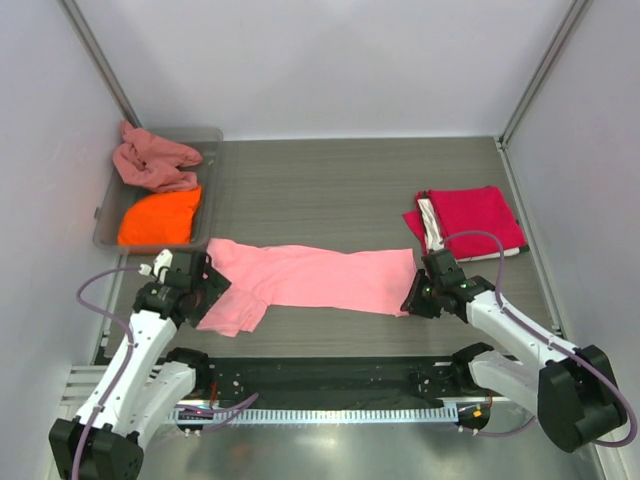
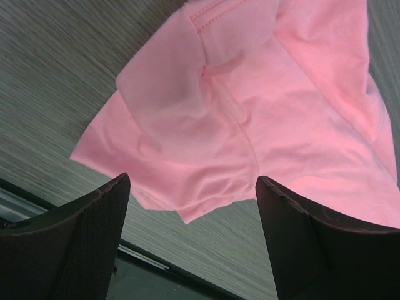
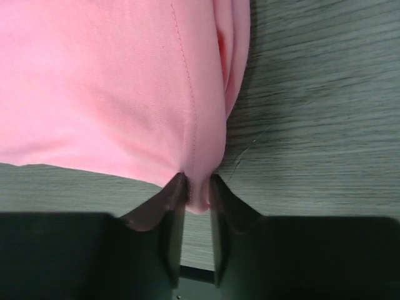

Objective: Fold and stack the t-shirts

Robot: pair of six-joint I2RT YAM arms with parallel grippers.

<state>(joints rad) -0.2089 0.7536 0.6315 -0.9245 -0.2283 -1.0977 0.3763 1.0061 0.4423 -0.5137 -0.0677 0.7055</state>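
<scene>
Next, my left gripper draws back and down onto the edge of the sleeve's rail-side end to close. It closes there because that end juts past the folded body of the t-shirt.
A light pink t-shirt lies stretched across the middle of the table, folded lengthwise. My right gripper is shut on its right-hand corner, and the wrist view shows the pink cloth pinched between the fingertips. My left gripper is open at the shirt's left end, above the sleeve, with nothing between its fingers. A folded stack sits at the back right with a crimson red shirt on top and white and dark cloth at its left edge.
A grey plastic tray at the back left holds an orange shirt and a crumpled dusty rose shirt. A black rail runs along the table's near edge. Walls close in both sides and the back.
</scene>
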